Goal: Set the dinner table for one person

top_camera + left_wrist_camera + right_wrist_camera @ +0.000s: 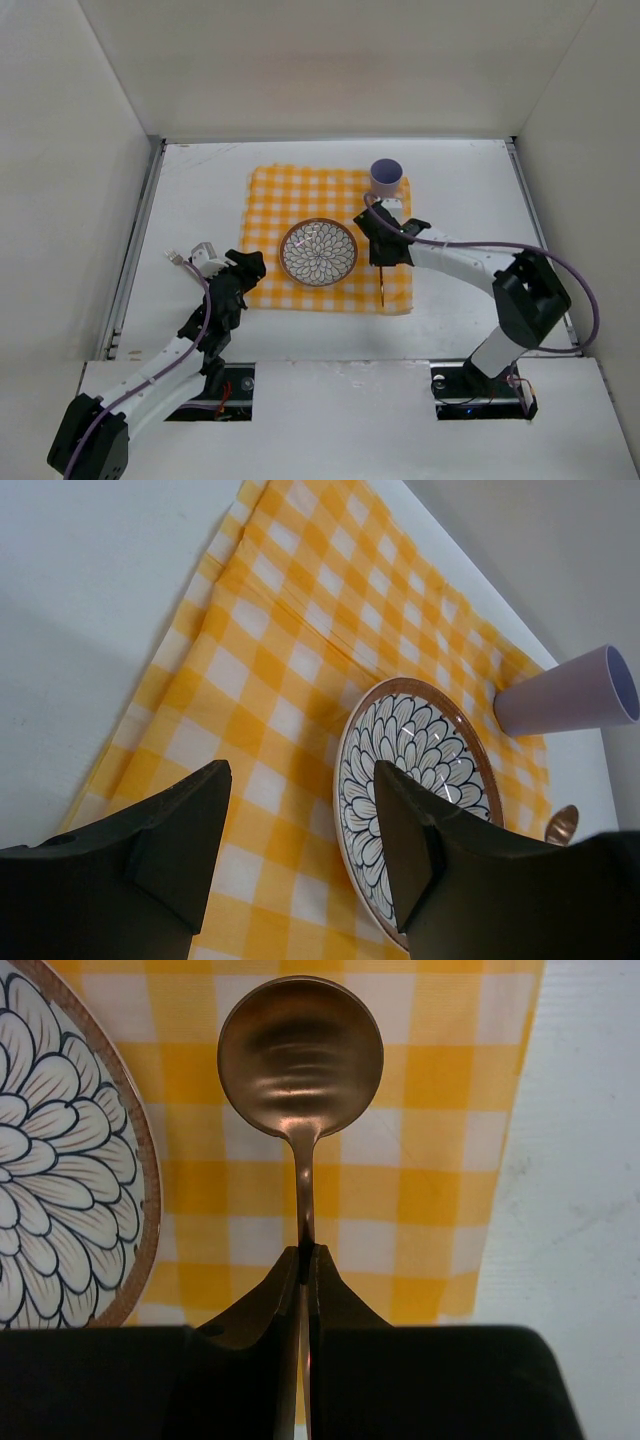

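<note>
The right gripper moves down next and releases the spoon's handle on the checked cloth (290, 205) beside the plate, since that clear part lies below the gripper.
A yellow-and-white checked cloth (290, 205) lies on the white dinner table (200, 190). A flower-patterned plate (317, 252) sits on the cloth's near half, and a lilac cup (386, 177) stands at its far right corner. My right gripper (384, 256) is shut on the handle of a copper spoon (383, 290) just right of the plate. In the right wrist view the gripper (305, 1252) pinches the handle, and the spoon bowl (300, 1055) lies over the cloth beside the plate (60, 1160). My left gripper (250, 268) is open and empty at the cloth's near left edge (300, 770).
White walls enclose the table on three sides, with metal rails (135, 250) along the left and right. In the left wrist view the plate (420, 770) and cup (570, 692) lie ahead on the cloth (290, 630), with the spoon bowl (562, 823) held above it. Bare table (580, 1210) lies right of the cloth.
</note>
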Motion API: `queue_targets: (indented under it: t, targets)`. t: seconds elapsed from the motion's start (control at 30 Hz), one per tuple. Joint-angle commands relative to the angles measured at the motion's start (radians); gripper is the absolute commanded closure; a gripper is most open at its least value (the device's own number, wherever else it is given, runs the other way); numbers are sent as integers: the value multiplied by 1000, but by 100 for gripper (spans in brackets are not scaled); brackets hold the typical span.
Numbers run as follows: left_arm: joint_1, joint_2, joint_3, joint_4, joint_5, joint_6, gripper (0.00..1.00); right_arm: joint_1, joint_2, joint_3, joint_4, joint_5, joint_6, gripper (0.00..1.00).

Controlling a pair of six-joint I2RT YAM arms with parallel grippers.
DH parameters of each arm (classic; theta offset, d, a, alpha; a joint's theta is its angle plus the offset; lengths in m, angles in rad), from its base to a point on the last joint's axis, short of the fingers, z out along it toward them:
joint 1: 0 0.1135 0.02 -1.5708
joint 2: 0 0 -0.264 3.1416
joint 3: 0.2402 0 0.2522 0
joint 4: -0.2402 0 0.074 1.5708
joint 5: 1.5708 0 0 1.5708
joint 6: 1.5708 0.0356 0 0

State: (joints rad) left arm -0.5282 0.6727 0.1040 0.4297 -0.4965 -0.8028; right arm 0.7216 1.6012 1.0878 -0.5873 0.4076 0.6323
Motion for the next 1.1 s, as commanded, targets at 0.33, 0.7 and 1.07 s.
queue_targets:
  t: [0.33, 0.7, 1.07]
  targets:
    - [1, 4, 0, 40, 10, -6, 43, -30, 155, 119, 87, -27, -54, 95]
    - [-2, 8, 0, 40, 15, -6, 43, -63, 161, 109, 110, -23, -33, 95]
    - [-2, 16, 0, 41, 15, -6, 43, -83, 192, 90, 165, -18, 0, 89]
